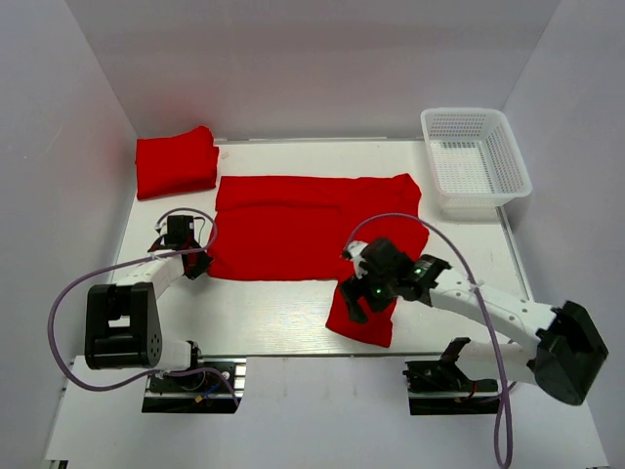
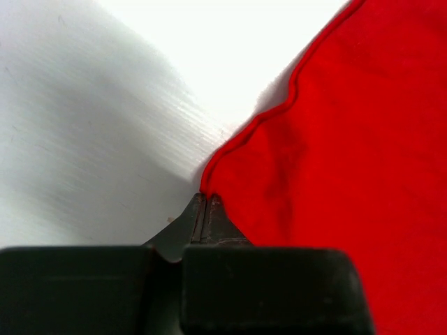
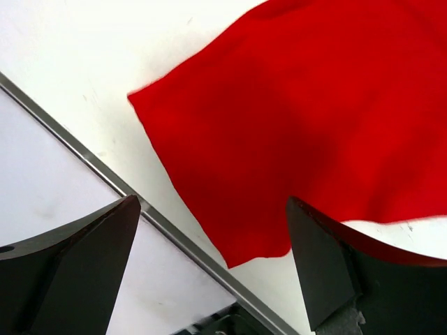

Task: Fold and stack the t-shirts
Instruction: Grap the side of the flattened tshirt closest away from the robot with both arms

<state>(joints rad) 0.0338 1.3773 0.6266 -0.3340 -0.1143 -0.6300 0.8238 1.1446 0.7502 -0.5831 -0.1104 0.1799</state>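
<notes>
Next, my right gripper will lower its open fingers back astride the shirt's near hem and pinch that loose hem, since the hem lies below and back from the gripper.
A red t-shirt lies spread flat across the middle of the table, and one part of it reaches toward the near edge. A second red t-shirt lies folded at the back left. My left gripper is at the spread shirt's near-left corner. In the left wrist view its jaws are closed on the hemmed corner of the cloth. My right gripper is open above the near part of the shirt. In the right wrist view the cloth lies below, between the spread fingers.
A white mesh basket stands at the back right. The table's metal front edge runs just beside the shirt's near tip. White walls enclose the table on the left, back and right.
</notes>
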